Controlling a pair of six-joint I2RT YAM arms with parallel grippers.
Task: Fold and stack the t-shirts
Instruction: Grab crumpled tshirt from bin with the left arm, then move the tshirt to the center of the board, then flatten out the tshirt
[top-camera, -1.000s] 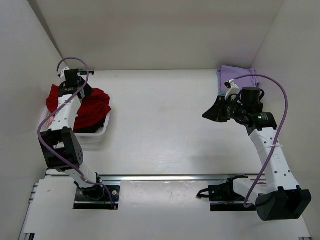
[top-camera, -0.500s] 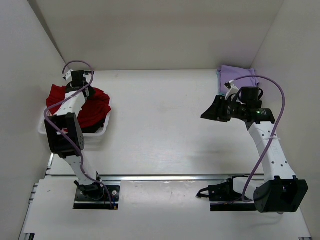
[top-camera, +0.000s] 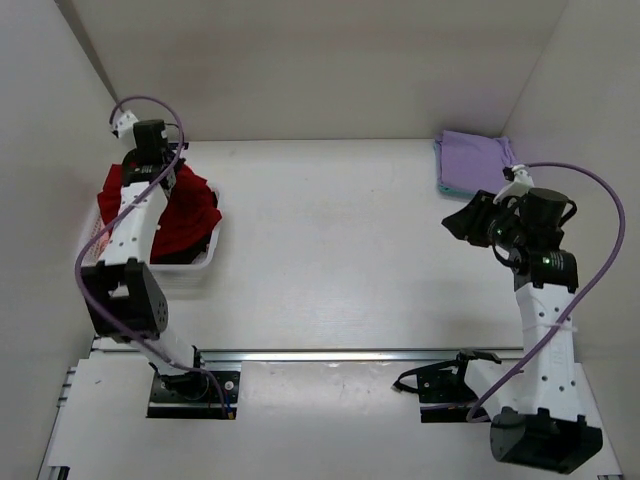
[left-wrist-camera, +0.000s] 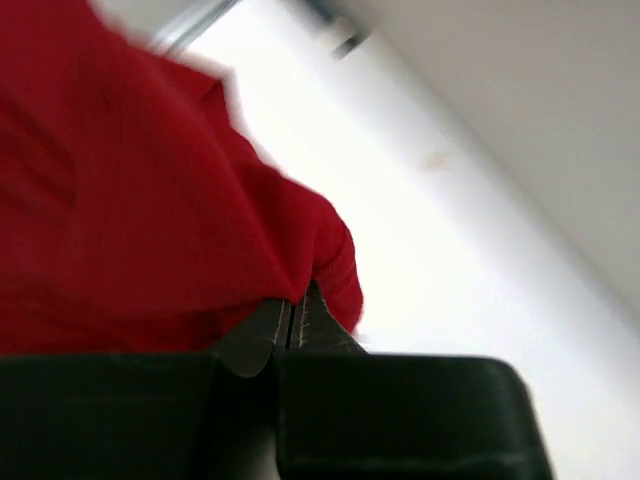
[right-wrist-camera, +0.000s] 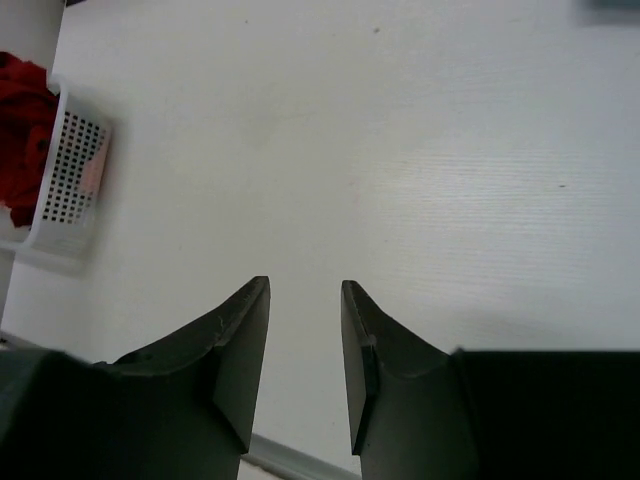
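Note:
My left gripper will next lift the red t-shirt (top-camera: 196, 206) up from the basket and swing it over the bare middle of the tabletop. It will let go there because that space is empty.
A deep red t-shirt (top-camera: 196, 206) lies partly in the white lattice basket (top-camera: 200, 268) at the table's left edge. My left gripper (top-camera: 163, 188) is raised above it, lifting the t-shirt. In the left wrist view its jaws (left-wrist-camera: 293, 305) are pressed together, pinching a fold of the red t-shirt (left-wrist-camera: 130, 200). A folded lavender t-shirt (top-camera: 475, 160) lies at the far right corner. My right gripper (top-camera: 458, 222) hovers in front of it, pointing left. Its jaws (right-wrist-camera: 305, 285) stand apart with only bare table between them.
The right wrist view shows the basket (right-wrist-camera: 70, 180) far off at the left with part of the red t-shirt (right-wrist-camera: 20, 90) in it. White walls close in the table on the left, back and right. A metal rail (top-camera: 330, 355) runs along the near edge.
My left gripper has closed on the red t-shirt and shifted slightly toward the back. The right arm has drawn back to the right, off the lavender t-shirt.

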